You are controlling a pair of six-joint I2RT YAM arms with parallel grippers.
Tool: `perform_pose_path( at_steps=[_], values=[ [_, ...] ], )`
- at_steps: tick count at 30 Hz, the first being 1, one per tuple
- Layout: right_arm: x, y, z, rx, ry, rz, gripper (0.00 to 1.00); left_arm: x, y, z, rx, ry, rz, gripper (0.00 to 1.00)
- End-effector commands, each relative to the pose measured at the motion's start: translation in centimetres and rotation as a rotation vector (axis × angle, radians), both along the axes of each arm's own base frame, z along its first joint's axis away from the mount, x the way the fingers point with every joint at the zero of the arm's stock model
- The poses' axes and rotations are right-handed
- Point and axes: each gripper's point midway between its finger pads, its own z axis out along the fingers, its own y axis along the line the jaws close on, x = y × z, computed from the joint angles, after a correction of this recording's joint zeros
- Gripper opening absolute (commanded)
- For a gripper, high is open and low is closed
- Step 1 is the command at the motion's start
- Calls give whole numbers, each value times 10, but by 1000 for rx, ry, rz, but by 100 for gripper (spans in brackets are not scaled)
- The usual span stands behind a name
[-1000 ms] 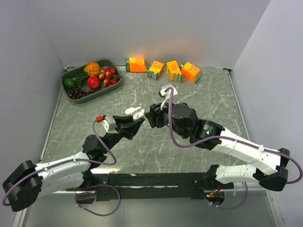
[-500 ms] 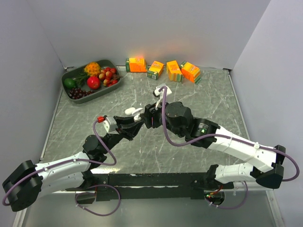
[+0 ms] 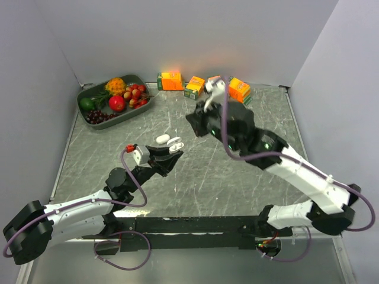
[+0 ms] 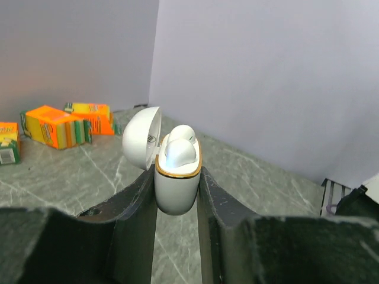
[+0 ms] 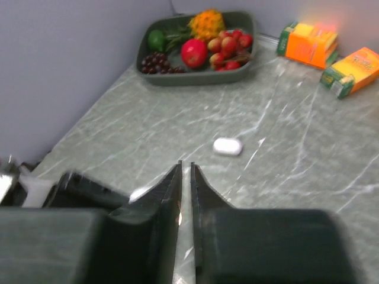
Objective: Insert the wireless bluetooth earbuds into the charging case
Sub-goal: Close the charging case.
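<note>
Both earbuds are already inside the charging case [image 3: 174, 144], so I will lower my left gripper to the right in the top view, onto the bare tabletop, and release it.
The white charging case [image 4: 175, 190] with a gold rim stands upright between the fingers of my left gripper [image 4: 176, 171], which is shut on it. Its lid [image 4: 142, 137] is hinged open to the left. The wireless bluetooth earbuds [image 4: 176, 152] show as two white rounded tops seated inside the case. From above, the case [image 3: 174, 144] is held over the middle of the table by my left gripper [image 3: 169, 151]. My right gripper [image 3: 192, 120] hangs up and to the right of it, apart from the case. In the right wrist view, that gripper [image 5: 185, 164] has closed to a thin slit with nothing between its fingers.
A grey tray [image 3: 84, 94] of fruit sits at the back left, its rim [image 5: 195, 81] also seen from the right wrist. Several orange juice cartons [image 3: 172, 81] line the back wall. A small white oval piece [image 5: 227, 146] appears just past my right fingertips.
My right arm has pulled away from the case, up and toward the back right, and its fingers have closed. My left gripper keeps its hold on the case and has shifted slightly right.
</note>
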Motion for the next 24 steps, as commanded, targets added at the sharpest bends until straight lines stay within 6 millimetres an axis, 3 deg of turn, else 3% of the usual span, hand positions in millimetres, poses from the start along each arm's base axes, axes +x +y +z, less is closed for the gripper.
perform_pose_path(
  at_steps=[1,5,10,16,24],
  values=[
    [12,19,-23,-158,92,79,2,-2,-8,7,27,6,-30,1],
    [12,41,-43,-258,176,175,0,-4,-12,4,65,16,-50,1],
    [7,52,-67,-305,250,228,0,-4,-6,5,66,9,-31,1],
    [0,51,-83,-321,300,234,0,-4,-2,6,60,5,-14,1],
    [-16,51,-89,-313,311,254,0,0,-1,6,52,12,4,1]
  ],
)
